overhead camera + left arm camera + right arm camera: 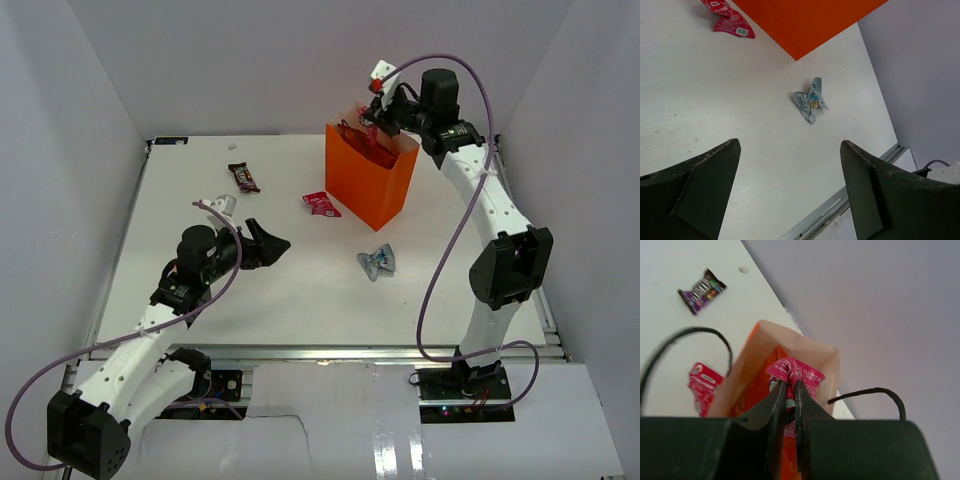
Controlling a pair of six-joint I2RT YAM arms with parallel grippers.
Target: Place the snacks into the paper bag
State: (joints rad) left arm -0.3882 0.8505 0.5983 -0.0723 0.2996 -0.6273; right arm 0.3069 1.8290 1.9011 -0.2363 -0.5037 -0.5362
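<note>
My right gripper should go down slightly and open its fingers next. The pink-red wrapper it holds is already hanging over the orange paper bag's opening (373,140) (777,386).
The orange paper bag (371,178) stands upright at the back of the table, its mouth (790,352) open and its wall (805,22) also in the left wrist view. My right gripper (378,122) hangs over that mouth, shut on a pink-red wrapper (795,372). Loose snacks lie on the table: a dark brown candy bar (243,177) (701,291), a second pink-red wrapper (320,203) (729,20) (702,385) and a silver-blue wrapper (377,262) (810,100). My left gripper (270,243) (789,150) is open and empty, left of the silver-blue wrapper.
White walls close the table in at the back and on both sides. A metal rail (830,212) runs along the table's near edge. The bag's black cord handles (867,392) arch beside my right fingers.
</note>
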